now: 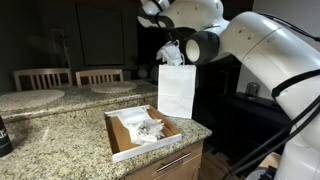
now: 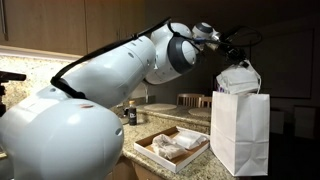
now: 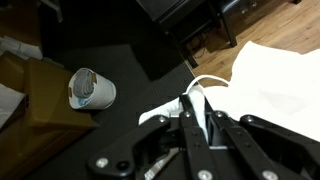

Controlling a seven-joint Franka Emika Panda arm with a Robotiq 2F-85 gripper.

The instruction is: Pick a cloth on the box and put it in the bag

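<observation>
Next, the gripper brings the cloth down to the open top of the paper bag below and releases it there, since it still hangs bunched above the bag's rim.
My gripper [image 1: 175, 42] is shut on a white cloth [image 1: 171, 54] and holds it just above the open top of a white paper bag [image 1: 176, 90], which stands upright on the counter. In an exterior view the cloth [image 2: 240, 77] hangs bunched over the mouth of the bag [image 2: 240, 135]. In the wrist view the cloth [image 3: 197, 105] is pinched between the closed fingers [image 3: 197, 125], and the bag [image 3: 275, 85] lies beyond. A low cardboard box [image 1: 143, 131] beside the bag holds more white cloths [image 1: 147, 127], and it also shows in an exterior view [image 2: 172, 150].
The granite counter [image 1: 60, 140] ends close to the bag on one side. Two wooden chairs [image 1: 70, 76] stand behind it. A dark bottle [image 2: 131, 115] stands on the counter behind the box. A white cup [image 3: 90, 90] shows below in the wrist view.
</observation>
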